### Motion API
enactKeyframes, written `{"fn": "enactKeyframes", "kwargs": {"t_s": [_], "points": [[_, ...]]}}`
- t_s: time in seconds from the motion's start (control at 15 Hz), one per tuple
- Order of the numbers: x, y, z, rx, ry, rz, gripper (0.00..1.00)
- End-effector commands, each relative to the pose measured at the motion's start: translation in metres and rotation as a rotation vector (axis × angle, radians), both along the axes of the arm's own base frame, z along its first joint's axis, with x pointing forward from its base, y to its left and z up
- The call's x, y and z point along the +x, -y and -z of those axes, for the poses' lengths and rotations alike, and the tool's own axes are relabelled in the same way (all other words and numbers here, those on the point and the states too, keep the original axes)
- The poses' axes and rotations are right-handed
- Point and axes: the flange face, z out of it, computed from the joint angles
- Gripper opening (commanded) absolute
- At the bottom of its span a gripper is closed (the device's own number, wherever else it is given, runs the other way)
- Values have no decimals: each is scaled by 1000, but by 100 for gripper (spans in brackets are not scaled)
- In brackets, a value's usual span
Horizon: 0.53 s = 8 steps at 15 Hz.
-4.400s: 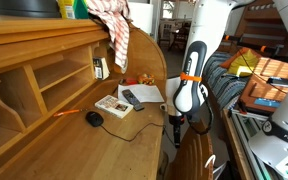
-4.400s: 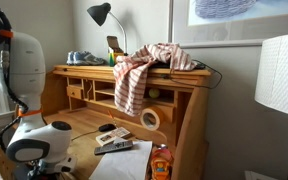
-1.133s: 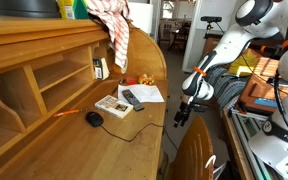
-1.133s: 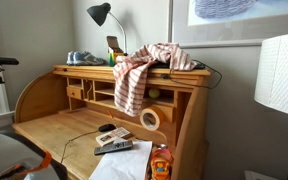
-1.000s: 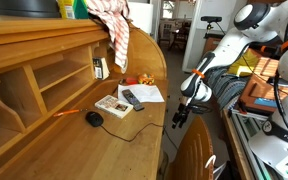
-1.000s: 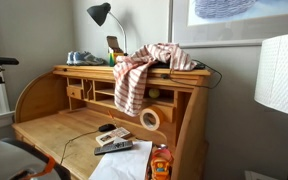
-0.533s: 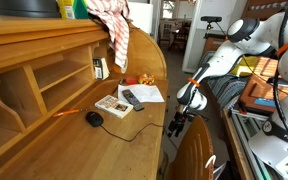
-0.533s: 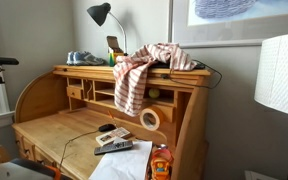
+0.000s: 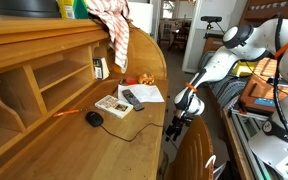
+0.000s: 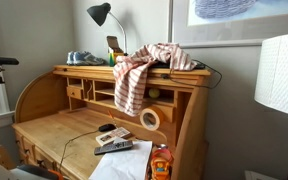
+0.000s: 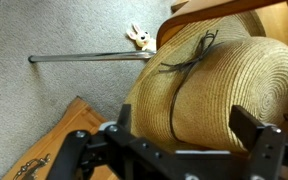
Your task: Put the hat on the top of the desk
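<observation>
I will move my gripper down onto the top of the hat [image 11: 214, 75] next, going slightly to the right in the wrist view, because my open fingers aren't yet in place to grasp it.
The pale tan straw hat [image 11: 214, 75] fills the wrist view, lying low by the grey carpet with a thin dark cord across its crown. My gripper [image 11: 189, 130] is open, with one black finger [image 11: 122, 122] at the crown's left side and the other finger on its right part. In an exterior view the gripper [image 9: 174, 128] hangs low beside the front edge of the honey-coloured desk [image 9: 74, 135]; the hat is hidden there. The desk's upper ledge [image 10: 89, 68] carries a red-and-white checked cloth [image 10: 134, 72]. In the other exterior view the arm is mostly out of sight.
On the desk lie a remote [image 9: 132, 98], a mouse [image 9: 94, 118], papers and a tape roll [image 10: 150, 118]. A black lamp [image 10: 101, 13] stands on the ledge. A wooden chair back [image 9: 194, 155] is near the gripper. A metal rod [image 11: 84, 58] and a small rabbit toy [image 11: 137, 38] lie on the carpet.
The arm has swung away from the desk top and stretched down; the gripper has dropped lower beside the desk's front edge, and the arm has mostly left the other exterior view.
</observation>
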Motion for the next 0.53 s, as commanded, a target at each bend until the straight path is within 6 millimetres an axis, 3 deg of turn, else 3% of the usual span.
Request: {"fn": "enactKeyframes", "kwargs": {"t_s": [0.0,0.47], "points": [[4,0,6,23,39,26,100],[17,-22,22,69,58,4,100]]}}
